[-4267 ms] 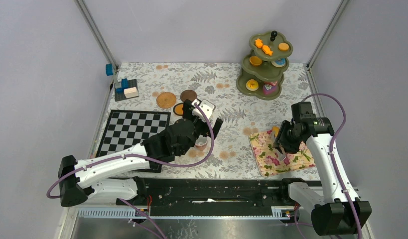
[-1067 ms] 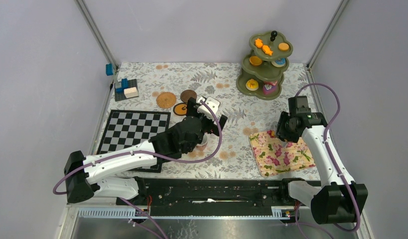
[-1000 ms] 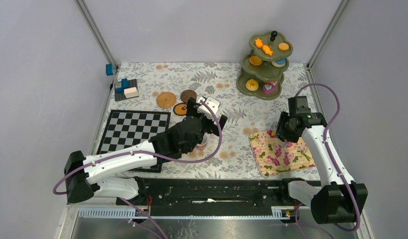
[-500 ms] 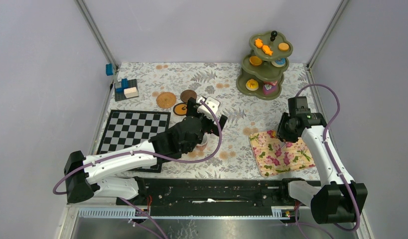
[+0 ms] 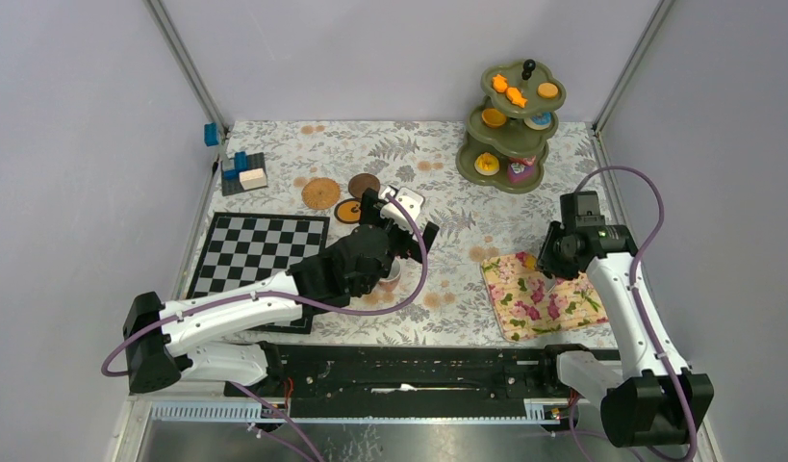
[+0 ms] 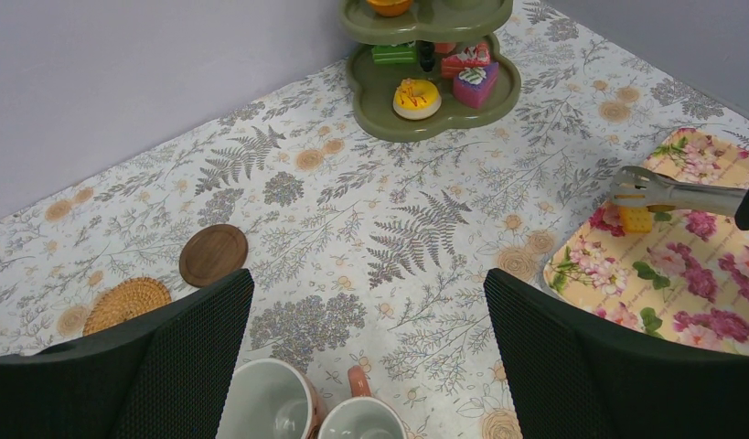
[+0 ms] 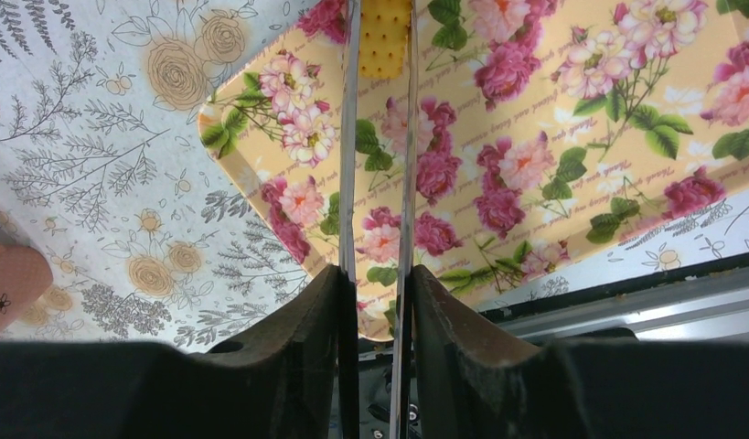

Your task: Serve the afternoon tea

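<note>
Next, my right gripper rises outward and brings the tongs' cookie over the gap (image 5: 541, 76) beside the black knob on the stand's top level.
My right gripper (image 7: 377, 274) is shut on a pair of metal tongs (image 7: 409, 137). The tongs' tips pinch a yellow square cookie (image 7: 385, 37) over the far corner of the floral cloth (image 5: 548, 306); the tongs (image 6: 681, 192) and cookie (image 6: 637, 218) also show in the left wrist view. My left gripper (image 6: 366, 302) hangs wide open just above two pinkish mugs (image 6: 270, 402) (image 6: 361, 422) standing side by side. The olive-green three-tier stand (image 5: 510, 130) with small cakes and donuts is at the back right. A woven coaster (image 5: 321, 192) and a dark wooden coaster (image 5: 364, 184) lie behind my left arm.
A black-and-white chessboard (image 5: 260, 252) lies at the left. A dark tile with blue and white blocks (image 5: 243, 173) sits in the back left corner. Metal frame posts and grey walls close the table on three sides.
The right gripper has squeezed the tongs closer together on the cookie and shifted slightly towards the near right. The left arm has stayed still.
</note>
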### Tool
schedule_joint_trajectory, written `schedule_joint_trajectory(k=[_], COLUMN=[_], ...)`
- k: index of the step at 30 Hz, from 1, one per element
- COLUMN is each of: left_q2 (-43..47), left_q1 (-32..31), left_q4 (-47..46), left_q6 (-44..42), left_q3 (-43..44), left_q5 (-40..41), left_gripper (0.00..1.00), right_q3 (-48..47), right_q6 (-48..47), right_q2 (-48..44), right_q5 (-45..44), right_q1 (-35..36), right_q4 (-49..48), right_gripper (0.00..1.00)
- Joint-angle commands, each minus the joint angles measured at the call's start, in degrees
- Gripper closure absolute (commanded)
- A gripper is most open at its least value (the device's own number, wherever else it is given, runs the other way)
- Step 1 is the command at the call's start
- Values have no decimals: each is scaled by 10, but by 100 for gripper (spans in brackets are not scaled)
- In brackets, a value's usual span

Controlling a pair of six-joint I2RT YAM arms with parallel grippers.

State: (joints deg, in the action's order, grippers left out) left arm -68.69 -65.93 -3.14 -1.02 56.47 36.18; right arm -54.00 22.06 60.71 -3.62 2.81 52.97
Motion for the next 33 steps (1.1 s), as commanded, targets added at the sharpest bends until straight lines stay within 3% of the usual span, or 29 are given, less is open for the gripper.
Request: schedule_joint_trajectory(k=[1, 8, 13, 18, 26, 33], left_q2=[19, 24, 24, 27, 22, 20], left_q1=[3, 3, 3, 3, 2, 2], left_q4=[-22, -19, -17, -15, -14, -20], left_q6=[8, 8, 9, 25, 35, 26], left_q3=[-4, -5, -5, -6, -12, -16], left_q5=[-5, -9, -14, -19, -32, -22], left_gripper=[1, 1, 1, 1, 1, 1], right_q3=[-18, -45, -147, -290, -519, -679], right_q6=[15, 21, -3, -40, -59, -63], right_q2=[-30, -53, -35, 57, 242, 382], right_q5=[-19, -40, -85, -126, -100, -62], right_q1=[-2, -2, -2, -3, -17, -41], right_q4=[29, 54, 38, -28, -134, -146], right_gripper=[70, 71, 71, 71, 71, 72])
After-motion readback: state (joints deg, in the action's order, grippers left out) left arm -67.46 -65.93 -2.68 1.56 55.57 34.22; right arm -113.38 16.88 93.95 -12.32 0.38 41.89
